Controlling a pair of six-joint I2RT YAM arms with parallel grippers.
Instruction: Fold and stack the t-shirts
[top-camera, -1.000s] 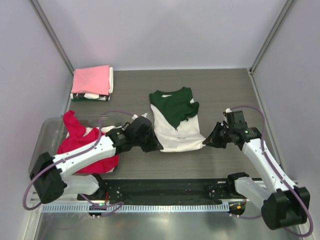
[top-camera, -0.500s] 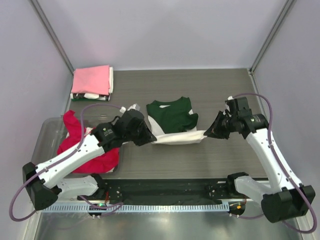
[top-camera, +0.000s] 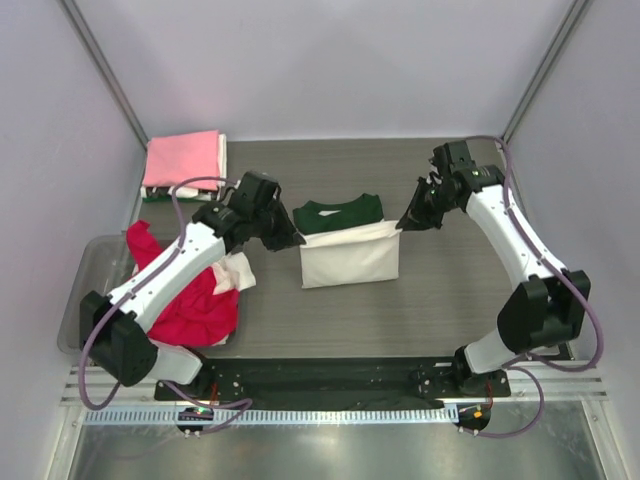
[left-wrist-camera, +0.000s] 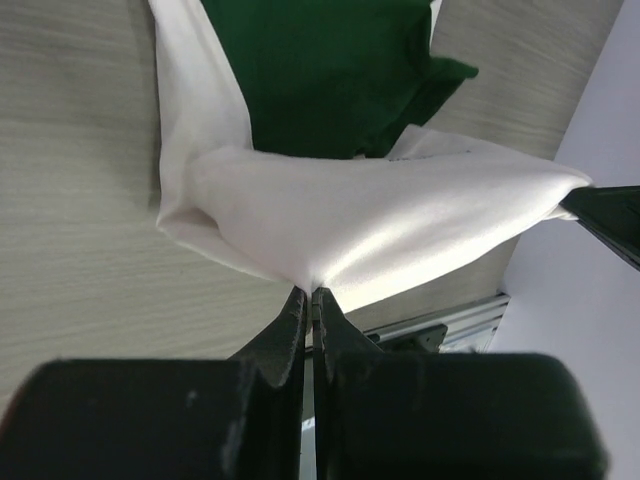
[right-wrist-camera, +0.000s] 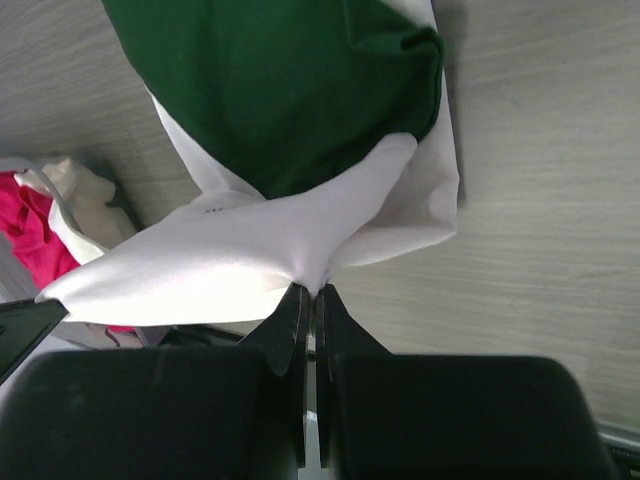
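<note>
The right gripper carries the tee's white hem corner outward next and releases it over the same tee's green far edge (top-camera: 368, 200), since that edge lies uncovered outward of my gripper.
A cream-white and dark green t-shirt (top-camera: 350, 256) (top-camera: 338, 212) lies at the table's middle, its white lower half folded up over its own green upper part. My left gripper (top-camera: 297, 239) is shut on the white-and-green tee's left hem corner (left-wrist-camera: 310, 285). My right gripper (top-camera: 400, 226) is shut on the right hem corner (right-wrist-camera: 312, 284). The hem is held taut between them just above the same tee's green part, which also shows in the left wrist view (left-wrist-camera: 320, 70) and in the right wrist view (right-wrist-camera: 270, 90). A red-magenta t-shirt (top-camera: 190, 300) lies crumpled in the bin. A pale pink t-shirt (top-camera: 183, 158) tops a folded stack at the back left.
A clear plastic bin (top-camera: 90, 290) stands at the left near edge, holding the red tee and a bit of cream cloth (top-camera: 233, 272). The grey walls close in at the back and both sides. A black rail (top-camera: 330, 380) runs along the front.
Both grippers have carried the white-and-green tee's bottom hem away from the near side toward the back, folding it up over the same tee's green part. The arms now reach farther back.
</note>
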